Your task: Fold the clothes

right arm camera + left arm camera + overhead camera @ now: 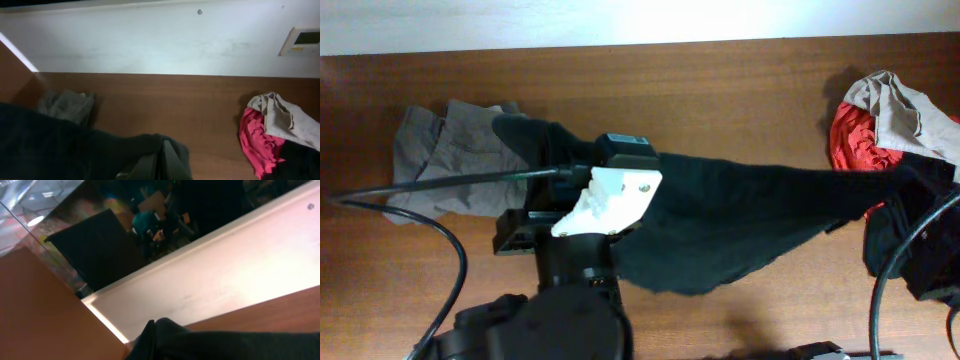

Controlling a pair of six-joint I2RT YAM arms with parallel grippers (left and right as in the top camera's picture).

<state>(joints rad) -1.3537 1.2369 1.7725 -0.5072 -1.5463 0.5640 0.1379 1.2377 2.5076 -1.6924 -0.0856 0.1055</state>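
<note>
I should move my left gripper outward and down to release the shirt's end on the bare tabletop by the white wall (588,88).
A black T-shirt (740,215) hangs stretched across the table between my two grippers, sagging in the middle. My left gripper (570,168) is shut on its left end. The left wrist view shows only a small ridge of the black cloth (165,335), held in the shut fingertips, with the white wall and the room beyond. My right gripper (162,157) is shut on the shirt's right end (910,185), its fingers pressed together with the black fabric (100,150) draped over them. Grey trousers (445,160) lie crumpled at the left, partly behind the shirt.
A pile of clothes sits at the far right: a red piece (855,140), a beige piece (905,110) on top, and a black piece (910,250) below. A black cable (440,230) loops over the table's left front. A white wall borders the table's far edge.
</note>
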